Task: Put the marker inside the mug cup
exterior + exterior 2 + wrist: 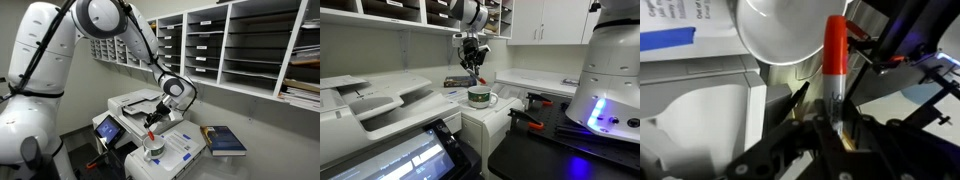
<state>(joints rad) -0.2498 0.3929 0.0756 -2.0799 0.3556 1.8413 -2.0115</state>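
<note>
I will next lower my gripper to the mug's opening (790, 28) below it and let go of the red marker (836, 50) inside, as its red end is still above the mug's rim.
My gripper (830, 125) is shut on the red marker (836, 50), which points away from the jaws, its tip beside the rim of the white-grey mug (780, 30). In both exterior views the gripper (152, 122) (472, 62) hangs just above the mug (153, 150) (480, 97), which stands on a white paper-covered surface. The marker (475, 76) hangs down from the jaws with its tip a little above the mug's opening. The mug's inside is plain white, lighter than the green band on its wall.
A blue book (225, 140) lies beside the mug. A large printer (135, 100) stands behind it. Wall shelves (240, 45) with paper trays run above. Red-handled tools (525, 118) lie on the dark counter near the robot base (605, 80).
</note>
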